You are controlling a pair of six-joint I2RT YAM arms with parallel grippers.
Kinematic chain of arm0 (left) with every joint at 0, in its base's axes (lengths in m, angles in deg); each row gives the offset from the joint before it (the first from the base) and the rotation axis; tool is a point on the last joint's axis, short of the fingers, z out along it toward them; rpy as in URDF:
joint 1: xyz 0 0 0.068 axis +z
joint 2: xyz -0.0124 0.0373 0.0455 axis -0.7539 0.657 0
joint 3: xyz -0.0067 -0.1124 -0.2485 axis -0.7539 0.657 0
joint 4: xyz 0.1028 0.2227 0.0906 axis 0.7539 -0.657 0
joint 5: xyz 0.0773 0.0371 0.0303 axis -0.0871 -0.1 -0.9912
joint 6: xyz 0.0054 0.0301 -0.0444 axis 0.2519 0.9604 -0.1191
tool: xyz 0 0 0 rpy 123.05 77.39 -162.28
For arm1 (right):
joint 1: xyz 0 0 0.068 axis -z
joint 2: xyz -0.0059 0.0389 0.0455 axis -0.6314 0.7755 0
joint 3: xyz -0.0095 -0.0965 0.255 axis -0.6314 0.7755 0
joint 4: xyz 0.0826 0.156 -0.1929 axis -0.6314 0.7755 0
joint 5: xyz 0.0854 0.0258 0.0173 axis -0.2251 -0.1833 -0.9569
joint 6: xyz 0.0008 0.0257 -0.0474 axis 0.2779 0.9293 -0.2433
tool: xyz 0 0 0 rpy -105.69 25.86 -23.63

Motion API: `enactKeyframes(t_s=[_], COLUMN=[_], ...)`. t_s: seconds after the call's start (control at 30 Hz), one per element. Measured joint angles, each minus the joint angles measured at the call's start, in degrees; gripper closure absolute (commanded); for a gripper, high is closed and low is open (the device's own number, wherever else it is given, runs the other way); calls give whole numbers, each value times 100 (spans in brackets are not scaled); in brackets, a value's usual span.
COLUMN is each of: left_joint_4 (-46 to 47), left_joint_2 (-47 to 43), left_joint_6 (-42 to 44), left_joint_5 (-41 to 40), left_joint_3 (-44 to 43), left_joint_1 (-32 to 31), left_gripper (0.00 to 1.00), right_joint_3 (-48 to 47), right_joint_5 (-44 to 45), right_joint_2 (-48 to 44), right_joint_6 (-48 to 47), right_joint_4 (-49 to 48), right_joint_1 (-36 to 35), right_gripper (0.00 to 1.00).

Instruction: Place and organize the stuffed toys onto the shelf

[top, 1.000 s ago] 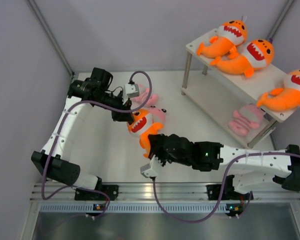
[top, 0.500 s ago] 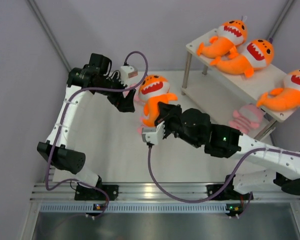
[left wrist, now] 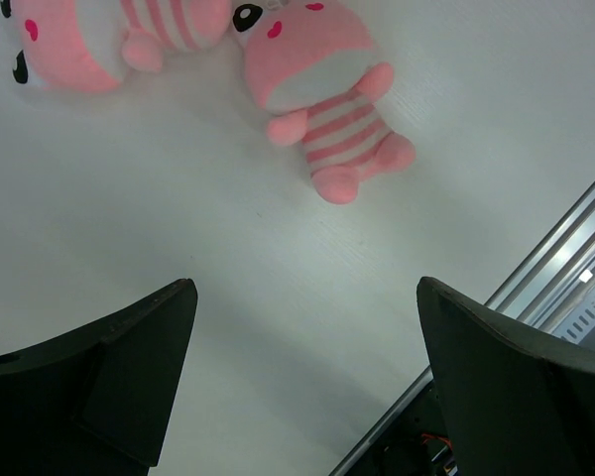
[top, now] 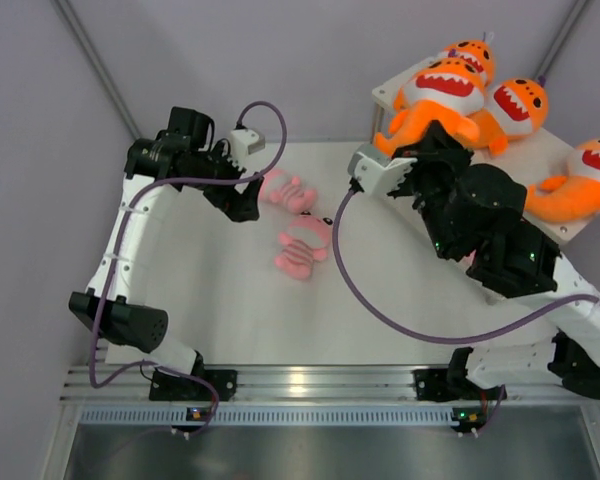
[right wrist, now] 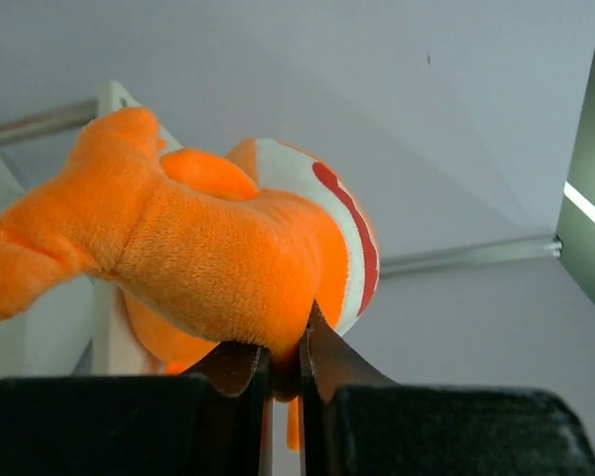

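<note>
My right gripper will next carry its shark past the middle shark, then lower it onto empty board between that toy and the near-end shark.
My right gripper [right wrist: 286,347] is shut on the underside of an orange shark toy [right wrist: 208,248]. In the top view that toy [top: 435,92] hangs over the left end of the shelf [top: 552,148], with the right gripper [top: 430,128] plainly visible just below it. Three more orange sharks lie on the top board: one [top: 472,52] behind the held toy, one [top: 515,105] in the middle, one [top: 585,180] at the right end. Two pink striped plush [top: 285,190] [top: 302,245] lie on the table. My left gripper [top: 242,200] stands open just left of them, holding nothing [left wrist: 302,288].
The right arm [top: 490,220] stretches across the front of the shelf and hides its lower board. In the left wrist view both pink plush [left wrist: 322,99] [left wrist: 109,40] lie ahead of the fingers. An aluminium rail [top: 320,380] runs along the table's near edge.
The right arm has carried the orange shark from mid-table up and right to the shelf's left end. The left gripper opened and drew back slightly, uncovering the two pink plush.
</note>
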Motion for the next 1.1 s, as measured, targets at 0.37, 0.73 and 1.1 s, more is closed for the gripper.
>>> enactKeyframes(t_s=[0.37, 0.73, 1.1], left_joint_4=[17, 26, 26], left_joint_2=[0, -9, -116], left_joint_6=[0, 61, 105], left_joint_5=[168, 271, 304], left_joint_3=[74, 404, 496], left_joint_1=[0, 0, 0], left_gripper=[1, 1, 1], right_joint_3=[-68, 1169, 1759], right_joint_5=[503, -719, -1989], right_joint_2=[-603, -929, -981], right_joint_6=[-551, -339, -286], right_joint_4=[304, 1373, 1475], right_joint_1=[2033, 3576, 4371], right_gripper=[100, 100, 100])
